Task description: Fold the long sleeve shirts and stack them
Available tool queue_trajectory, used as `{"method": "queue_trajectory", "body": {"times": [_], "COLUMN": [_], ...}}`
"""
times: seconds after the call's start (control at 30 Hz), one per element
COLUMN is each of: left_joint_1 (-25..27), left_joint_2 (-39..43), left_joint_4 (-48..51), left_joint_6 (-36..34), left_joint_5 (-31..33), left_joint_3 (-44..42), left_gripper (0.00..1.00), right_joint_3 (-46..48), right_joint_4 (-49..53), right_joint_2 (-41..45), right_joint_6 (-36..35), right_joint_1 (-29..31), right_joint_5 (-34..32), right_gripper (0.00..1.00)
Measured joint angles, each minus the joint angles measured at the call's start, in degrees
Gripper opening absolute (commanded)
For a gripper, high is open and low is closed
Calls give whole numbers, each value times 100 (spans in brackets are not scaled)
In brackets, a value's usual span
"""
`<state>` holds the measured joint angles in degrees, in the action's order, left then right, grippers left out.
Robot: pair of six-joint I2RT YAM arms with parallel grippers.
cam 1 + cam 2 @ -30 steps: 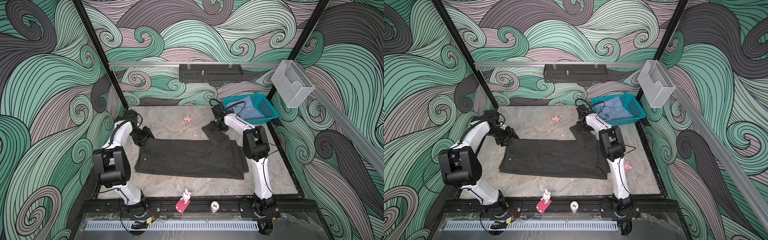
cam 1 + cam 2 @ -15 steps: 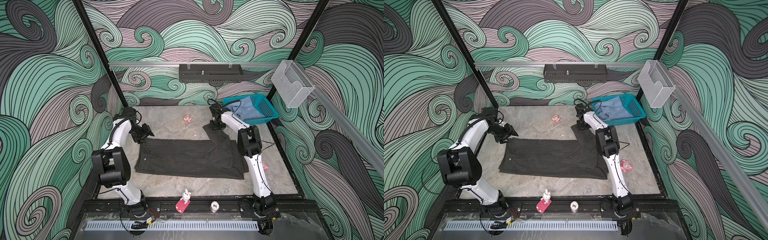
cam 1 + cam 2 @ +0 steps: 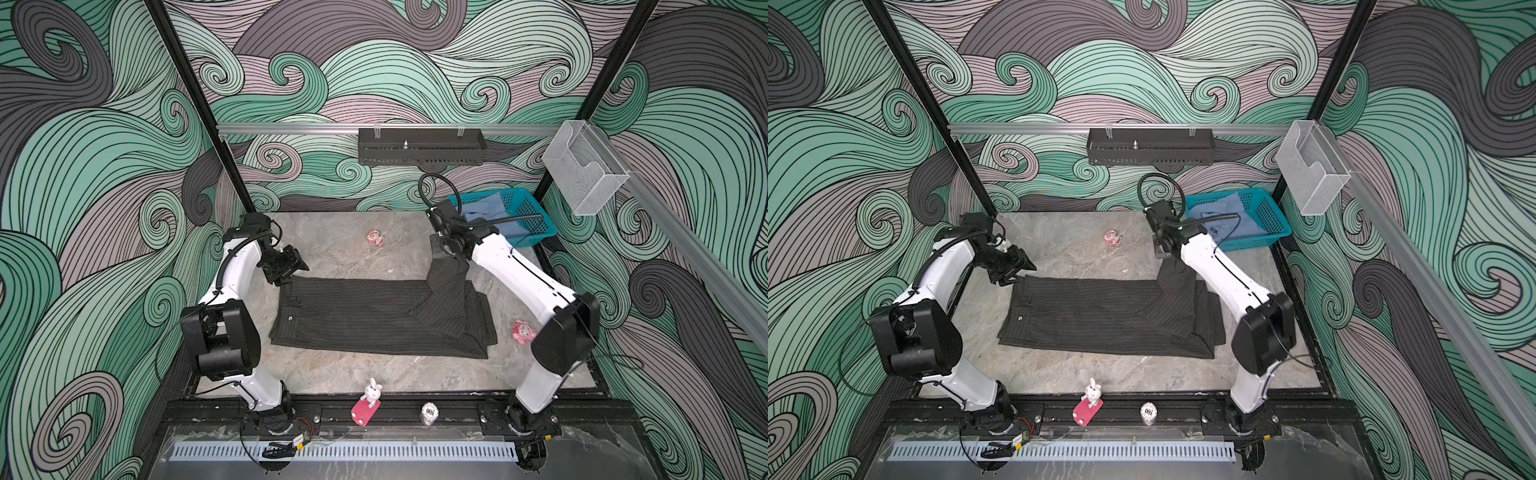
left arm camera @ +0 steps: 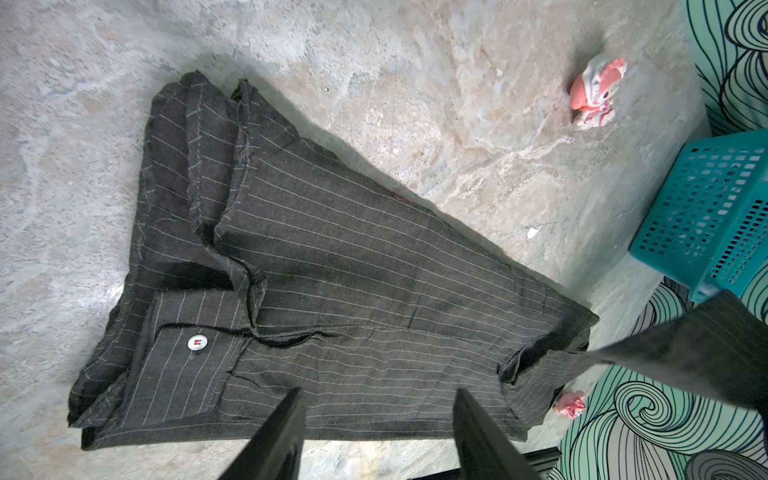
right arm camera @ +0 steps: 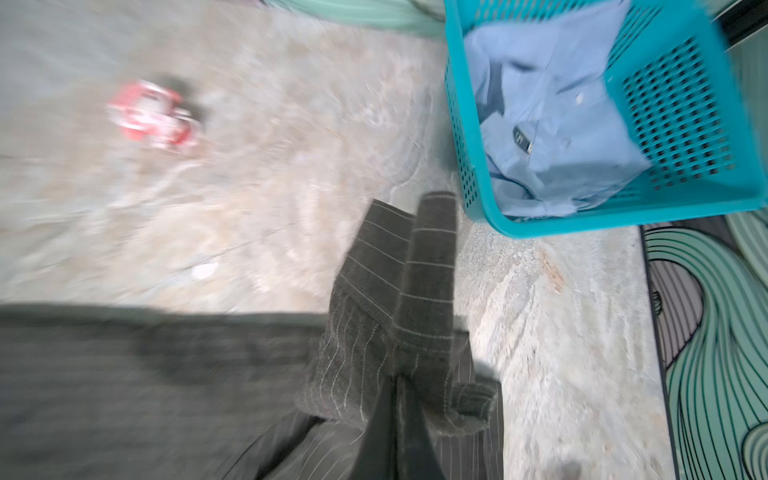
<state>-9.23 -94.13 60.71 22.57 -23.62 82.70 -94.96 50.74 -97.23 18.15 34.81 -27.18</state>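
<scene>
The sleeve end juts past the shirt's far edge, so next my right gripper will go back and down onto the shirt's middle (image 3: 390,326), toward the white button, to release it.
The dark pinstriped long sleeve shirt (image 3: 374,320) (image 3: 1113,320) lies flat across the middle of the table, its collar end at the right and a sleeve's cuff with a white button (image 4: 197,343) at the left end. My right gripper (image 3: 440,257) (image 5: 397,382) is shut on the end of this shirt's sleeve (image 5: 399,291) and holds it up off the table at the far right. My left gripper (image 3: 291,268) (image 4: 378,399) hangs open just above the shirt's far left corner, nothing between its fingers. The light blue long sleeve shirt (image 3: 486,212) (image 5: 552,137) lies crumpled in the basket.
A teal mesh basket (image 3: 534,226) (image 5: 673,104) stands at the far right corner. Two small pink toys (image 3: 375,237) (image 3: 523,331) lie on the table. A bunny figure (image 3: 370,392) and a small can (image 3: 430,413) sit on the front rail.
My right gripper has shut on the sleeve end and raised it, while that arm's elbow swung out to the right and front. The left gripper has barely moved.
</scene>
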Motion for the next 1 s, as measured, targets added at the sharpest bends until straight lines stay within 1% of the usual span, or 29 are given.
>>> {"method": "queue_trajectory", "body": {"times": [0.1,0.17,0.27,0.4,0.57,0.6,0.63,0.67,0.7,0.77,0.83,0.87,1.0], "left_joint_1": [0,0,0,0,-7,-7,-7,-7,-7,-7,-4,-2,74], "left_joint_2": [28,63,122,210,258,258,260,260,262,264,289,310,400], "left_joint_4": [-37,-35,-35,-33,-31,-31,-31,-28,-31,-31,-31,-33,-37], "left_joint_6": [4,4,4,2,4,7,13,24,44,66,96,105,170], "left_joint_5": [-76,-118,-153,-164,-179,-197,-219,-256,-286,-369,-444,-487,-616], "left_joint_3": [-20,-39,-44,-44,-44,-44,-44,-44,-44,-48,-94,-133,-278], "left_gripper": [59,59,60,60,60,59,59,59,59,58,58,58,58], "right_joint_3": [374,573,669,667,667,667,680,730,844,1156,1506,1659,2105], "right_joint_4": [125,264,542,758,911,929,927,905,850,723,616,573,400], "right_joint_2": [210,52,-463,-1056,-1178,-1165,-1143,-1106,-1025,-782,-461,-295,304], "right_joint_6": [442,772,1300,1902,2444,2533,2592,2645,2706,2734,2741,2761,2734], "right_joint_1": [621,927,1381,2085,2859,2981,3075,3156,3217,3283,3309,3311,3311], "right_joint_5": [-380,-538,-723,-756,-737,-734,-730,-715,-680,-584,-461,-407,-264], "right_gripper": [0,0,0,0,0,2,5,15,19,23,35,40,54]}}
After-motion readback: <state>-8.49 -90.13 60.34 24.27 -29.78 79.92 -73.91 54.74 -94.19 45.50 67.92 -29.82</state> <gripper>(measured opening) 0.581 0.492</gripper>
